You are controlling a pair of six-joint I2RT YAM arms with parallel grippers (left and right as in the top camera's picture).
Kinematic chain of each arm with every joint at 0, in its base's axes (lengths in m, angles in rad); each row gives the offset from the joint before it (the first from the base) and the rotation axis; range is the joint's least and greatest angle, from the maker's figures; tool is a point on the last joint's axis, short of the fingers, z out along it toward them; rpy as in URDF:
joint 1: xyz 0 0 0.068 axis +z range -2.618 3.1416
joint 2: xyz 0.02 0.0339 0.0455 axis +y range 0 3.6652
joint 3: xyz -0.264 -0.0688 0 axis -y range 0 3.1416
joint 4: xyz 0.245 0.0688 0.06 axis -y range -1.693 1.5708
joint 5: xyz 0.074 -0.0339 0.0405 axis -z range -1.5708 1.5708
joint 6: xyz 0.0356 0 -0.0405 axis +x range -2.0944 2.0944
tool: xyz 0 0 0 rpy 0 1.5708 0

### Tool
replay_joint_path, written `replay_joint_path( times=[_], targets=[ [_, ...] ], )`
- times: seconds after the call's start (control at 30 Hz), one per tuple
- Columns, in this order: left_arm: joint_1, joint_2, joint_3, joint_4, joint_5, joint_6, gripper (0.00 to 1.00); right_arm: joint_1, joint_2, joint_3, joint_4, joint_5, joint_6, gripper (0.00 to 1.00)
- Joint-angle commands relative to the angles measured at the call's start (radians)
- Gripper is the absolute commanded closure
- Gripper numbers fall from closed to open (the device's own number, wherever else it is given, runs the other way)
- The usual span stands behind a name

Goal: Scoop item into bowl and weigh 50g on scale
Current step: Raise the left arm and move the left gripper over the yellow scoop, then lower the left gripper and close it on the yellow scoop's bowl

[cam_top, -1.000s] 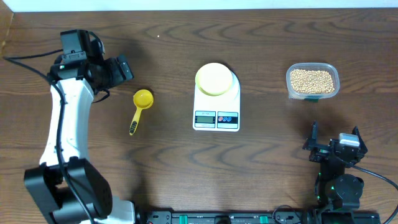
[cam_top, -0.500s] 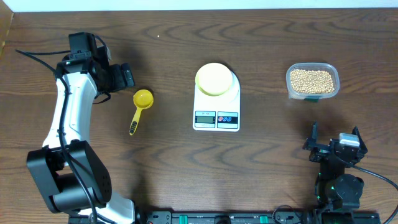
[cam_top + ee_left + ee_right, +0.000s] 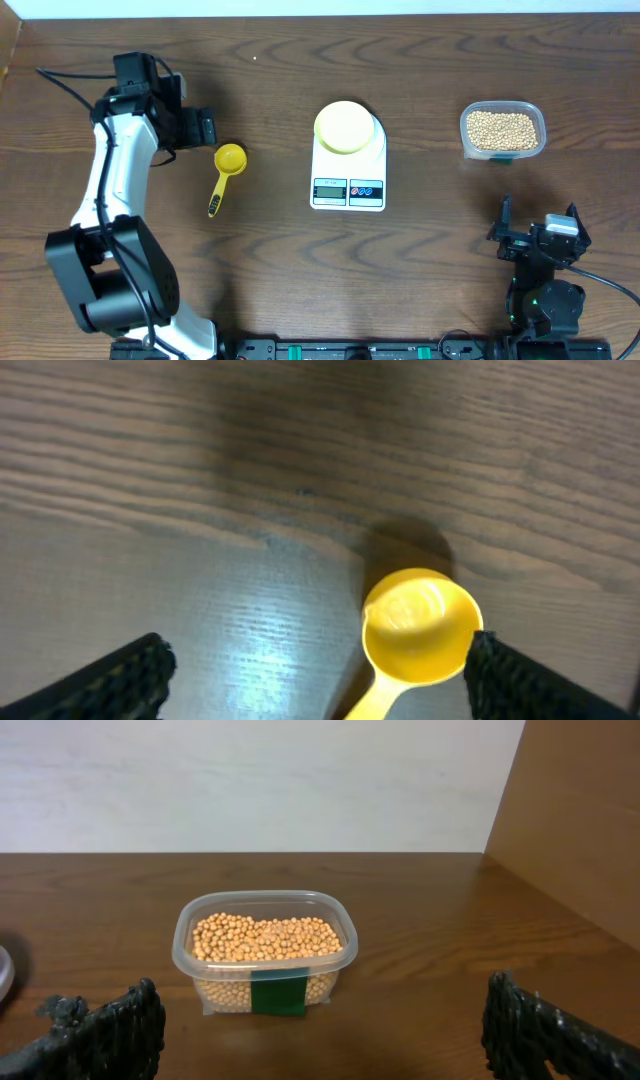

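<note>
Next, my left gripper lowers and moves toward the scale, straddling the scoop cup's rim (image 3: 230, 158) (image 3: 420, 624).
The pale yellow-green bowl (image 3: 345, 126) sits on the white scale (image 3: 349, 172) at mid table. The tan beans (image 3: 502, 129) fill a clear tub (image 3: 502, 150) at the right, also in the right wrist view (image 3: 264, 937). A yellow scoop (image 3: 226, 170) lies left of the scale, empty, cup toward the back. My left gripper (image 3: 205, 128) is open just left of and above the scoop's cup (image 3: 420, 627), which sits by its right finger. My right gripper (image 3: 537, 240) is open and empty near the front edge, facing the tub.
The tub carries a green label (image 3: 278, 994). A pale wall runs along the table's back edge, and a brown board (image 3: 580, 830) stands at the right side.
My left arm has moved down, bringing its gripper close over the scoop's cup. The right arm, scoop, bowl and tub have not moved.
</note>
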Motion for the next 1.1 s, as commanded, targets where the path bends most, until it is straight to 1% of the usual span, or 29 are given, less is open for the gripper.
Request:
replay_joint_path(
  times=[0.0, 0.13, 0.27, 0.47, 0.77, 0.87, 0.97, 1.07],
  targets=[
    [-0.005, 0.035, 0.017, -0.004, 0.021, 0.095, 0.10, 0.005, -0.004, -0.002, -0.004, 0.008, -0.008, 0.01],
    [-0.005, 0.060, 0.017, -0.021, 0.024, 0.150, 0.17, 0.005, -0.004, -0.002, -0.003, 0.008, -0.009, 0.01],
    [-0.007, 0.087, 0.017, -0.020, 0.071, 0.189, 0.23, 0.005, -0.004, -0.002, -0.003, 0.008, -0.009, 0.01],
    [-0.021, 0.120, 0.017, -0.014, 0.072, 0.193, 0.24, 0.005, -0.004, -0.002, -0.003, 0.008, -0.008, 0.01],
    [-0.063, 0.184, 0.017, -0.010, 0.068, 0.193, 0.32, 0.005, -0.004, -0.002, -0.003, 0.008, -0.008, 0.01],
    [-0.078, 0.210, 0.017, 0.008, 0.065, 0.193, 0.34, 0.005, -0.004, -0.002, -0.004, 0.008, -0.008, 0.01],
    [-0.089, 0.233, 0.017, 0.032, 0.064, 0.193, 0.35, 0.005, -0.004, -0.002, -0.003, 0.008, -0.009, 0.01],
    [-0.090, 0.247, 0.017, 0.046, 0.064, 0.193, 0.38, 0.005, -0.004, -0.002, -0.003, 0.008, -0.008, 0.01]
  ],
)
